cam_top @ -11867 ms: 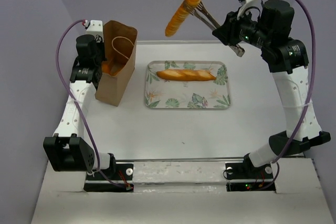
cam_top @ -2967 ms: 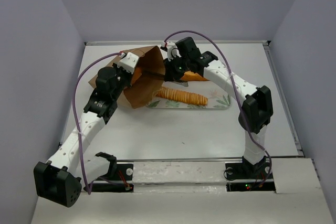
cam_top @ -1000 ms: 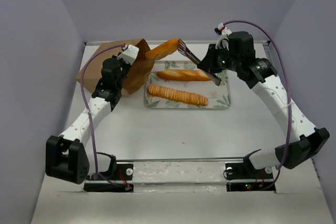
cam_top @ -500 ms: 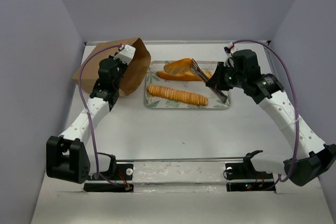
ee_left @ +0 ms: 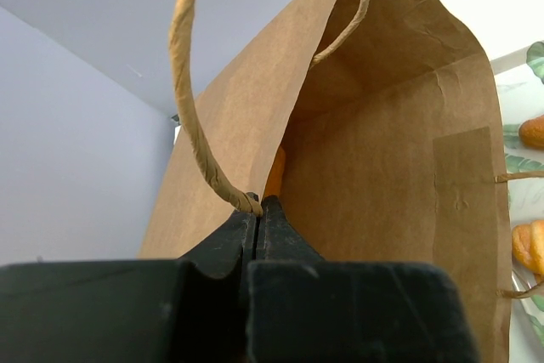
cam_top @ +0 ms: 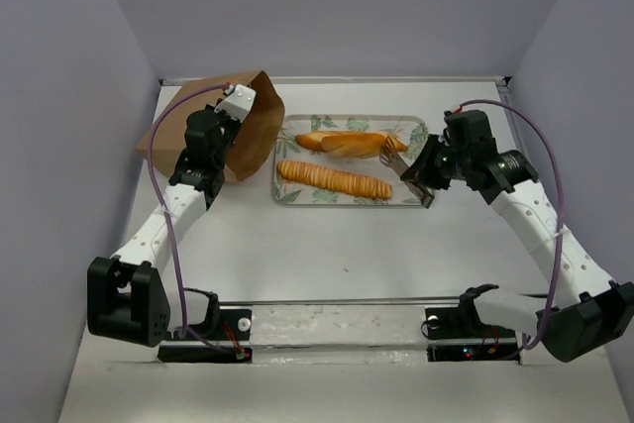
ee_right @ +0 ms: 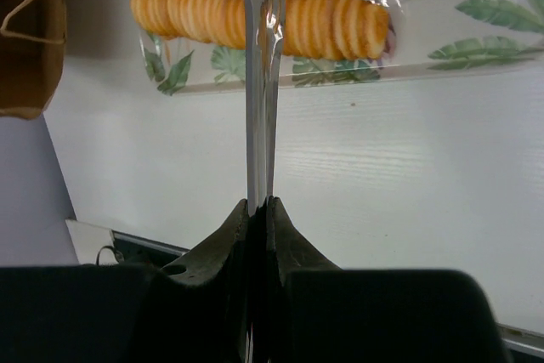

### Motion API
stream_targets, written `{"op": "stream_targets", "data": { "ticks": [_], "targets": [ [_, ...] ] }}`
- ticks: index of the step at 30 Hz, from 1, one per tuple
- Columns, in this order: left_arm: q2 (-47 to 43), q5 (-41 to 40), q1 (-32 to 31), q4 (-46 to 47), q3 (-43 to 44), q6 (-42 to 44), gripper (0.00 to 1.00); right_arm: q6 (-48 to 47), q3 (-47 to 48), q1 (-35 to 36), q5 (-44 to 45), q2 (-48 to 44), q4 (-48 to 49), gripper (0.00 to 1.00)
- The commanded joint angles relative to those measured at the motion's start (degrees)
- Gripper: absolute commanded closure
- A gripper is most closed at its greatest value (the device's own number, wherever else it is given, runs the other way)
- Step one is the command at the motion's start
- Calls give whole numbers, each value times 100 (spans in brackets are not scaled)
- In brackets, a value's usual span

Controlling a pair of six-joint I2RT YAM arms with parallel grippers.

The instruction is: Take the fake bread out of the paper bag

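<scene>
My right gripper draws back and to the right in the top view next, beside the tray's corner, since the shorter loaf [cam_top: 361, 148] leans on the baguette.
The brown paper bag [cam_top: 203, 136] lies tilted at the table's back left, mouth toward the tray. My left gripper [cam_top: 230, 118] is shut on its rim by a cord handle [ee_left: 191, 116]. An orange sliver [ee_left: 274, 178] shows inside the bag. On the leaf-print tray [cam_top: 297, 195] rest a slashed baguette [cam_top: 322, 138], a ribbed stick loaf [cam_top: 335, 179] and a shorter loaf [cam_top: 361, 148] leaning on the baguette. My right gripper [cam_top: 418, 183] is shut on metal tongs [ee_right: 260, 82], whose tips reach the shorter loaf; I cannot tell whether they pinch it.
Purple-grey walls close in the white table at the back and both sides. The tray [ee_right: 476, 40] sits at the back centre, just right of the bag. Both arm bases stand on the rail at the near edge [cam_top: 337, 324].
The right gripper carried the shorter loaf in the tongs from the bag's mouth to the right and down onto the tray. The left gripper kept hold of the bag.
</scene>
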Motion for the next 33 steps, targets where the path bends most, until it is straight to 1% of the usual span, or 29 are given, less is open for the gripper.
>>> {"op": "stream_targets", "data": {
  "ticks": [1,5,7,10,13,15,17,18,20,25,27,33],
  "targets": [
    [-159,94,32,393,8,-90,100,441,108,-390,224,-144,-410,99],
    [-133,111,32,393,8,-117,100,582,415,-565,155,-258,-797,99],
    [-115,120,32,393,8,-143,100,670,381,-566,14,-276,-876,99],
    [-97,146,32,419,0,-196,100,766,-14,-566,-13,-346,-833,99],
    [-97,155,32,437,-36,-231,100,915,-583,-697,-152,-434,-535,99],
    [-115,155,32,429,-53,-240,100,986,-744,-785,-180,-425,-358,99],
    [-124,147,40,420,-79,-231,100,934,-701,-960,-110,-364,-349,99],
    [-124,138,32,411,-80,-231,100,838,-666,-961,-23,-285,-367,94],
    [-115,146,32,420,-88,-257,100,732,-604,-1092,48,-127,-376,90],
    [-89,173,32,393,-9,-319,100,477,-578,-1207,110,172,-375,85],
    [-80,138,32,367,34,-310,100,346,-455,-1277,171,207,-428,80],
    [-45,138,32,332,105,-310,100,108,-261,-1505,304,313,-709,77]
  ]
}}
